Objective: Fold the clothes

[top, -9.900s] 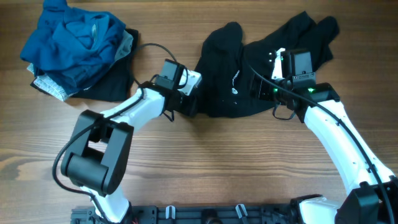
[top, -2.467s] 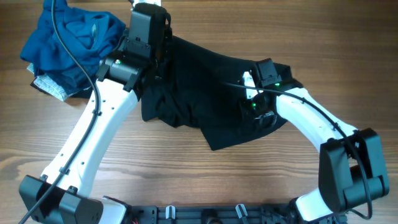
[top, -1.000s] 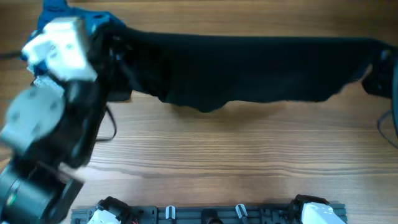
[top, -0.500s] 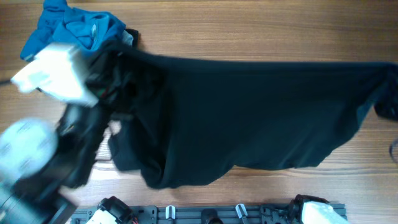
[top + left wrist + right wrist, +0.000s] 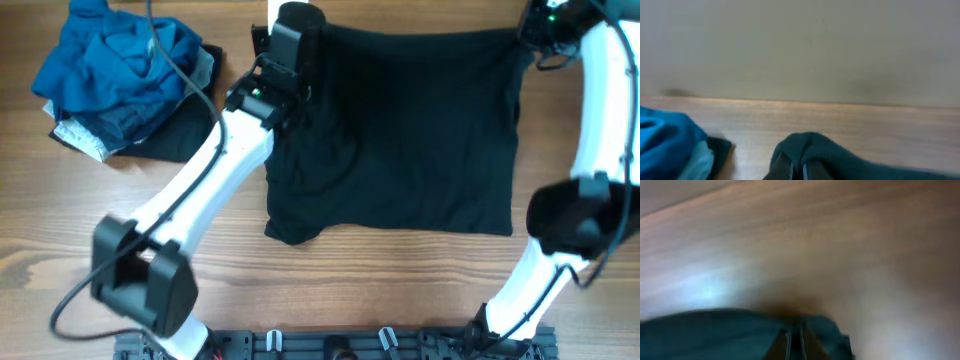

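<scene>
I am stretching the shirt's far edge between both grippers above the wood, so I need to lower the corner in my left gripper slightly outward onto the table next.
The black shirt (image 5: pixel 400 130) lies spread out on the table, its lower left edge bunched. My left gripper (image 5: pixel 283 25) is shut on the shirt's far left corner, and my right gripper (image 5: pixel 535 25) is shut on its far right corner. In the left wrist view the gripper (image 5: pixel 799 171) pinches a hump of dark shirt fabric (image 5: pixel 850 160) just above the wood. In the right wrist view the gripper (image 5: pixel 795 342) likewise clamps the dark shirt cloth (image 5: pixel 715 335); that view is blurred. No logo shows.
A pile of other clothes sits at the far left: a blue garment (image 5: pixel 120 70) on top, grey fabric (image 5: pixel 205 70) and a black piece (image 5: pixel 170 135) beneath. The blue garment (image 5: pixel 665 145) also shows in the left wrist view. The arm bases stand along the near edge.
The shirt hung stretched in the air between both arms; now it lies flat on the table. Both arms have swung to the far edge, still gripping its corners.
</scene>
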### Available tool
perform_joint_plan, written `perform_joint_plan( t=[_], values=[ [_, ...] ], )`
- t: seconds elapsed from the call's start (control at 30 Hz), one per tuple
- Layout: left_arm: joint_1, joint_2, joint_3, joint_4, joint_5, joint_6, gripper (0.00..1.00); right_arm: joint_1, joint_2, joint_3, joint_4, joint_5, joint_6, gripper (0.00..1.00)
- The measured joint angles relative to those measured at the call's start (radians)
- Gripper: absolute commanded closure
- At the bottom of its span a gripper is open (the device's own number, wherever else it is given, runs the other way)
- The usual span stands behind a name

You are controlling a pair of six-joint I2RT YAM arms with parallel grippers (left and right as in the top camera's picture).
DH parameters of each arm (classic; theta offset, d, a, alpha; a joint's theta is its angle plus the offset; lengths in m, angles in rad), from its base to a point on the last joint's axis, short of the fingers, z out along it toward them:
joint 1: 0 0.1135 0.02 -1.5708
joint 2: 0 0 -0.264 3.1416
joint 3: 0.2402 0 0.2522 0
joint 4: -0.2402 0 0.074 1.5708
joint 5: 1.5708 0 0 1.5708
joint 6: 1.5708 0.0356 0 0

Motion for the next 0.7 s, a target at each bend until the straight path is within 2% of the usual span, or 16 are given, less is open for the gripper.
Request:
perform_joint_plan(
  t=[0.1, 0.23, 0.27, 0.3, 0.33, 0.37, 0.43, 0.6, 0.63, 0.67, 0.7],
  values=[
    [0.019, 0.123, 0.0, 0.192, 0.001, 0.0, 0.96, 0.0, 0.095, 0.0, 0.129, -0.004, 0.0, 0.96],
    [0.037, 0.23, 0.0, 0.358, 0.004, 0.0, 0.93, 0.0, 0.152, 0.0, 0.239, -0.007, 0.0, 0.96],
    [0.04, 0.248, 0.0, 0.376, 0.013, 0.0, 0.78, 0.0, 0.168, 0.0, 0.253, -0.007, 0.0, 0.96],
    [0.043, 0.262, 0.0, 0.385, 0.021, 0.0, 0.48, 0.0, 0.186, 0.0, 0.267, -0.007, 0.0, 0.95],
    [0.05, 0.285, 0.0, 0.398, 0.039, -0.001, 0.28, 0.0, 0.207, 0.0, 0.276, -0.007, 0.0, 0.96],
    [0.055, 0.302, 0.0, 0.401, 0.05, 0.0, 0.14, 0.0, 0.226, 0.0, 0.285, -0.007, 0.0, 0.96],
    [0.063, 0.316, 0.0, 0.401, 0.061, 0.0, 0.09, 0.0, 0.252, 0.0, 0.293, -0.007, 0.0, 0.96],
    [0.094, 0.319, 0.0, 0.418, 0.082, 0.0, 0.11, 0.0, 0.27, 0.0, 0.306, -0.007, -0.002, 0.96],
    [0.102, 0.319, 0.0, 0.386, 0.114, 0.015, 0.12, 0.0, 0.27, 0.0, 0.306, -0.007, -0.005, 0.88],
    [0.106, 0.319, 0.001, 0.356, 0.149, 0.035, 0.12, 0.0, 0.27, 0.0, 0.313, -0.007, -0.016, 0.43],
    [0.107, 0.319, 0.002, 0.32, 0.199, 0.066, 0.11, 0.0, 0.27, 0.0, 0.328, -0.007, -0.027, 0.09]
  ],
)
